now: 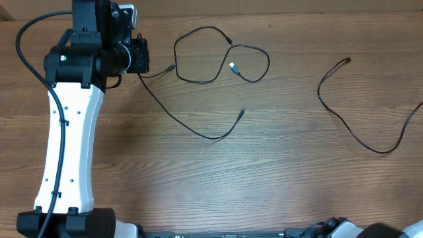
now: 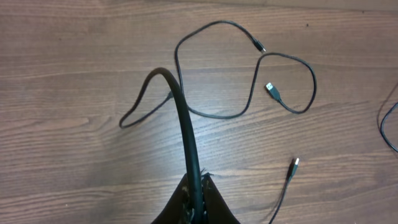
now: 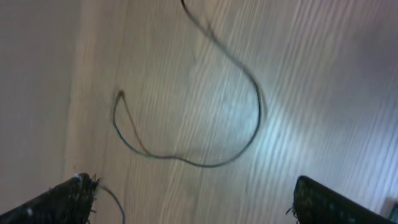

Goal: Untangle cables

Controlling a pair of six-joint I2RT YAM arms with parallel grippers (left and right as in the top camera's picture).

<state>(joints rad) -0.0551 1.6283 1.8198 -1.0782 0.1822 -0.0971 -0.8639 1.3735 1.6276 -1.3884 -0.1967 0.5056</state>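
Note:
The third cable lies alone, so I need to lower my right gripper with its fingers open to get onto the near bend of the third cable [image 1: 386, 152].
My left gripper [image 1: 139, 66] [image 2: 198, 182] is shut on a thin black cable [image 2: 185, 134]. From the jaws this held cable [image 1: 173, 118] runs across the table to a plug [image 1: 243, 111] [image 2: 295, 162]. Its short end [image 1: 170, 68] lies close by. A second cable [image 1: 198, 30] [image 2: 249, 102] lies in loops just right of the gripper, with a silver plug [image 1: 233, 66] [image 2: 272, 88] inside the loop. A third cable [image 1: 357, 135] [image 3: 257, 102] curves alone at the right. My right gripper [image 3: 193, 193] hangs open above it with nothing between its fingers; that view is blurred.
The wooden table [image 1: 277, 185] carries only the cables. The white left arm [image 1: 69, 139] reaches along the left side from the near edge. Parts of the right arm's base [image 1: 337, 228] show at the bottom edge.

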